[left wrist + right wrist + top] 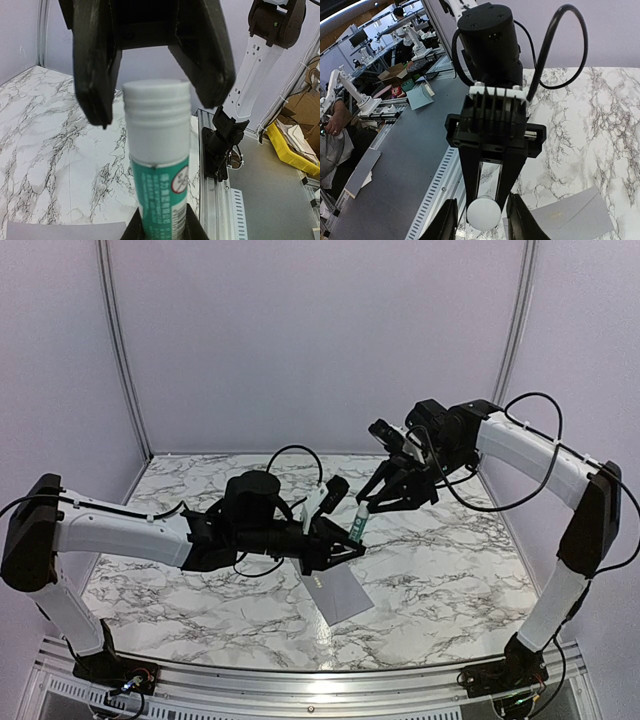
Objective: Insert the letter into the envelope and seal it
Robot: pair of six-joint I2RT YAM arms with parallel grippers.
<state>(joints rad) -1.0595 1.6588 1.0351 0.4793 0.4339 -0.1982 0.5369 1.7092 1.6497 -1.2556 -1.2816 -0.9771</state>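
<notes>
Next, my left gripper tilts down to the bare marble beside the envelope, below and to the left in the top view, and releases the tube (358, 526).
My left gripper (352, 542) is shut on a small green-and-white tube (358, 526) and holds it above the marble table, white cap pointing away. In the left wrist view the tube (159, 165) fills the middle between my fingers (194, 231). My right gripper (366, 504) is open with its jaws either side of the cap (483, 214), gaps showing on both sides. Its fingers (95, 70) also frame the cap in the left wrist view. The grey envelope (338, 590) lies flat on the table below both grippers, and shows in the right wrist view (570, 220). The letter is out of view.
The marble table (450, 570) is ringed by pale booth walls. An aluminium rail (320, 685) runs along the near edge with both arm bases. Black cables (500, 490) loop off the right arm. The right arm's base (225, 142) shows beyond the tube.
</notes>
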